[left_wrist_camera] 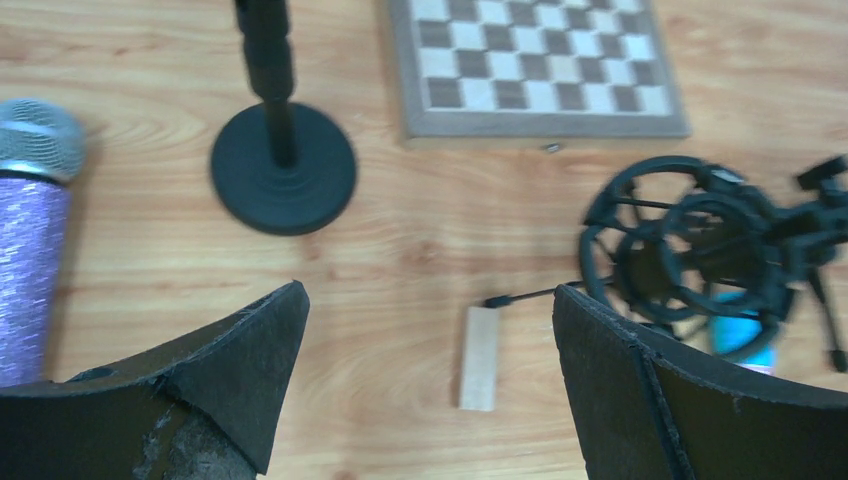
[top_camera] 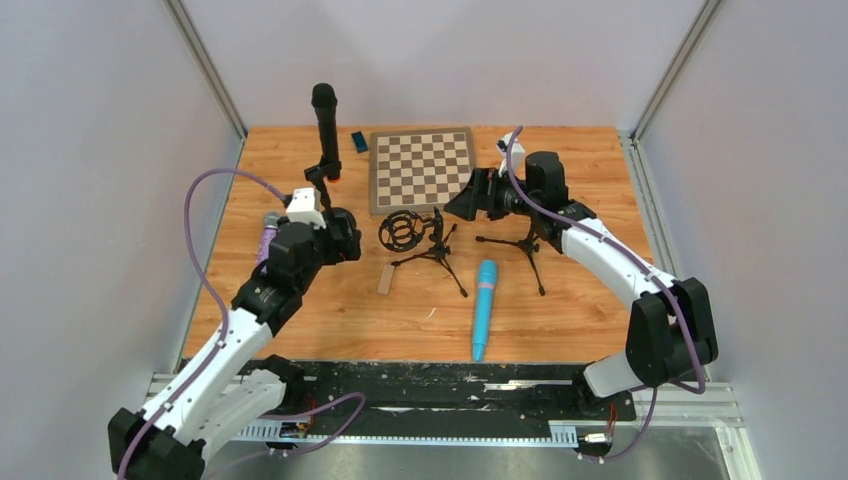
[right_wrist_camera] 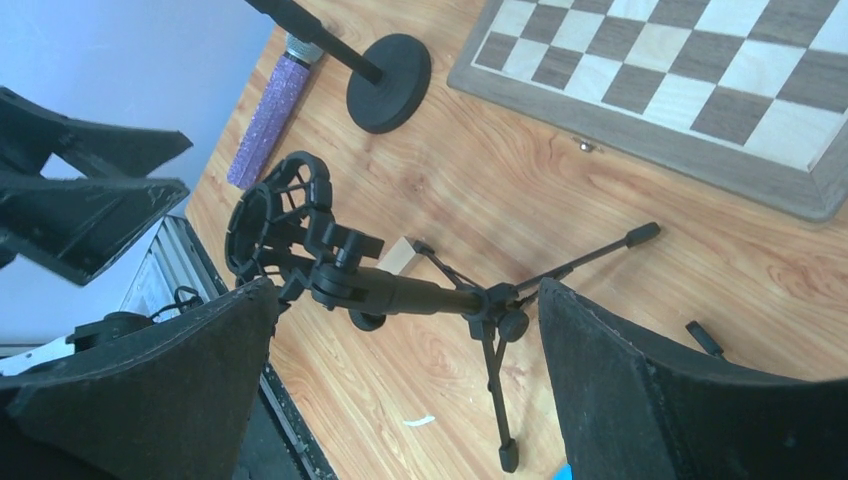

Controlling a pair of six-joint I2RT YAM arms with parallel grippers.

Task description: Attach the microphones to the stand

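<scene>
The purple microphone's handle (top_camera: 266,243) (left_wrist_camera: 25,280) is below my left gripper, to the left in the top view, so I should move the gripper to that side and down until its fingers are on both sides of the handle.
A long black microphone (top_camera: 325,118) stands upright in the clip of a round-base stand (left_wrist_camera: 283,168) at the back left. A purple microphone (left_wrist_camera: 30,260) with a silver grille lies at the left, half hidden by my left arm in the top view. A light blue microphone (top_camera: 484,305) lies in the middle front. A tripod stand with a ring shock mount (right_wrist_camera: 275,215) stands upright on its legs. Another tripod stand (top_camera: 527,245) is by my right arm. My left gripper (left_wrist_camera: 430,295) hangs open over bare wood. My right gripper (right_wrist_camera: 405,290) is open by the stem of the upright stand with the shock mount.
A chessboard (top_camera: 422,168) lies at the back middle, with a small blue object (top_camera: 359,141) to its left. A small wooden block (left_wrist_camera: 479,343) lies beside the shock mount. Grey walls close in the left, right and back sides.
</scene>
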